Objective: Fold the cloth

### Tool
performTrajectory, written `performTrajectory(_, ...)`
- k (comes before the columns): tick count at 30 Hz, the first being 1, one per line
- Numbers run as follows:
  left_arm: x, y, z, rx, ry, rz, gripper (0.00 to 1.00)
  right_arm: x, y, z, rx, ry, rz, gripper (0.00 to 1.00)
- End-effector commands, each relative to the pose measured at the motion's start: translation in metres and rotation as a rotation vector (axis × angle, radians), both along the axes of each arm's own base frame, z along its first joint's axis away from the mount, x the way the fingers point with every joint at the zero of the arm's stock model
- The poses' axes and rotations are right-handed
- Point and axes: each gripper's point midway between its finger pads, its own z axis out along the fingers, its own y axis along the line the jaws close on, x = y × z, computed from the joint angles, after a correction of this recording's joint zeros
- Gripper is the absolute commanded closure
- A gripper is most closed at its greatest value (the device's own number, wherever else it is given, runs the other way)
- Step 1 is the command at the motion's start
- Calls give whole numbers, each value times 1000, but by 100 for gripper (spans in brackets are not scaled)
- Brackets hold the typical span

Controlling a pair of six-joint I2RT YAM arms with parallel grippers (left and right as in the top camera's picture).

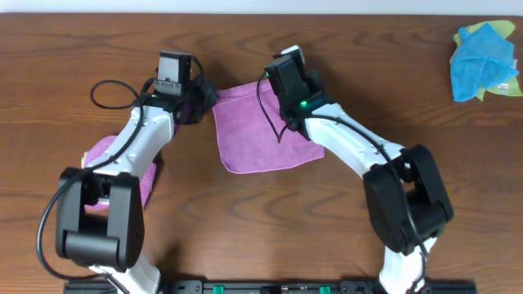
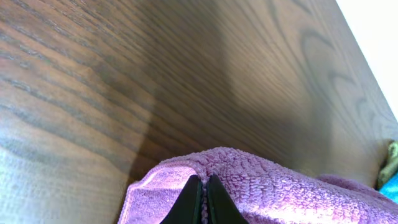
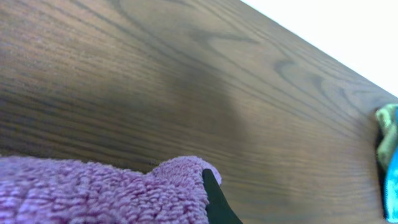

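Observation:
My right gripper carries the bunched fold outward over the bare wood beyond the cloth (image 1: 315, 51) (image 3: 214, 118) next and releases it, as that wood lies outward of it.
The purple cloth (image 1: 260, 131) lies spread on the wooden table between my two arms, its near edge flat and its far edge gathered at the grippers. My left gripper (image 1: 208, 101) is at the cloth's far left corner. In the left wrist view its black fingers (image 2: 194, 202) are pressed together on a raised ridge of the cloth (image 2: 267, 186). My right gripper (image 1: 274, 79) is at the far right corner. In the right wrist view only one black finger (image 3: 216, 196) shows, tight against a bunched fold of the cloth (image 3: 106, 190) that hides the other.
A bright blue cloth (image 1: 480, 51) lies crumpled on a yellow-green one (image 1: 503, 86) at the table's far right corner. More purple fabric (image 1: 105, 151) shows under my left arm. The table's far edge meets a white wall.

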Motion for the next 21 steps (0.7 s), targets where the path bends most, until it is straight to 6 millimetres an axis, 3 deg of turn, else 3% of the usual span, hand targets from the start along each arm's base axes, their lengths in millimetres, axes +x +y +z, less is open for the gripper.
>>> performTrajectory(1,11,2,-11,33,-9,4,94,6,-6,-10,-34,0,1,99)
performTrajectory(13,35,9,-40,93,-63,29,94,34,3,-39,-34,-61,46,99)
performTrajectory(21,44,15,-43,138,-99,36,94,53,9,-39,-33,-134,91,99)
